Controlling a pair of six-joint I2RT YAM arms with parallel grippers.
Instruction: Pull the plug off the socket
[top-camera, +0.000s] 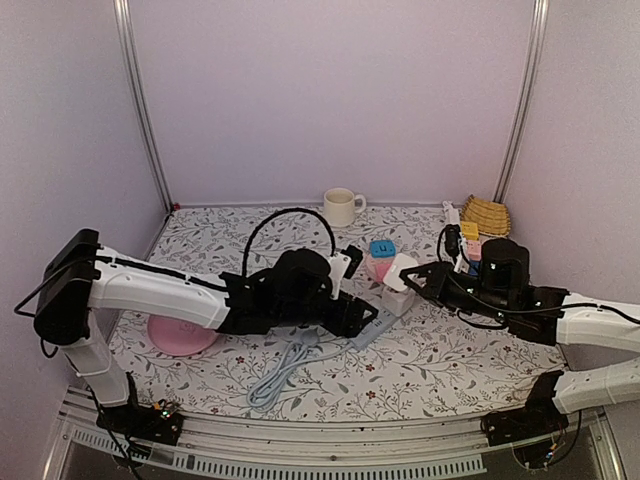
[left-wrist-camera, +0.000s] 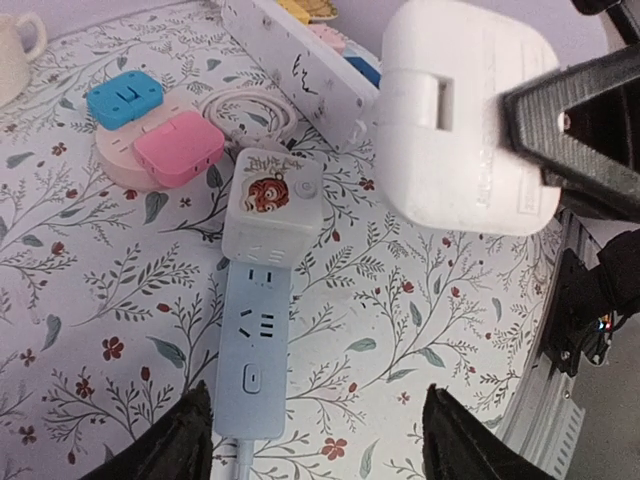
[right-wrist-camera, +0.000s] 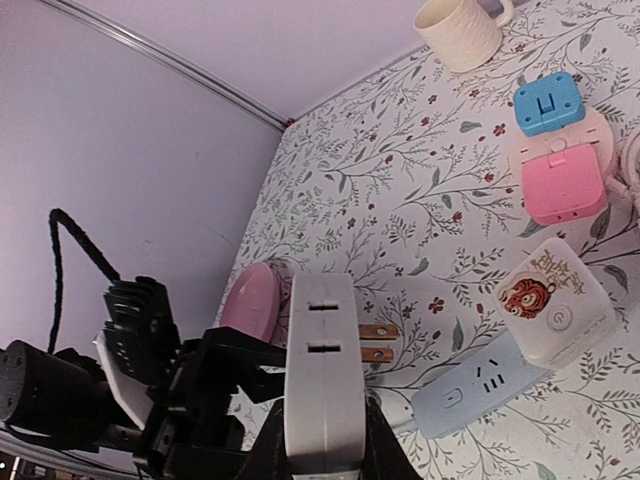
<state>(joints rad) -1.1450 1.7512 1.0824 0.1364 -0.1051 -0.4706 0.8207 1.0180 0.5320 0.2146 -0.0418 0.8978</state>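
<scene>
My right gripper holds the plug, both prongs free, and should carry it back and down onto the bare tabletop nearer than the power strip and release it.
My right gripper (right-wrist-camera: 322, 445) is shut on a white plug (right-wrist-camera: 322, 370) and holds it in the air; its two copper prongs (right-wrist-camera: 378, 342) are bare and free. Below lies the light blue power strip (right-wrist-camera: 475, 385) with a white cube (right-wrist-camera: 555, 300) bearing a tiger sticker on its far end. In the top view the plug (top-camera: 400, 272) hangs just above the strip (top-camera: 375, 325). My left gripper (left-wrist-camera: 315, 410) is open, its fingers astride the near end of the strip (left-wrist-camera: 255, 350). The plug (left-wrist-camera: 465, 120) shows at upper right there.
A round pink socket (top-camera: 380, 262) carrying a blue and a pink plug lies behind the strip. A white mug (top-camera: 340, 206) stands at the back, a yellow basket (top-camera: 487, 215) and a white strip (top-camera: 465, 235) at back right, a pink plate (top-camera: 180, 335) at left. The strip's grey cable (top-camera: 285, 365) runs forward.
</scene>
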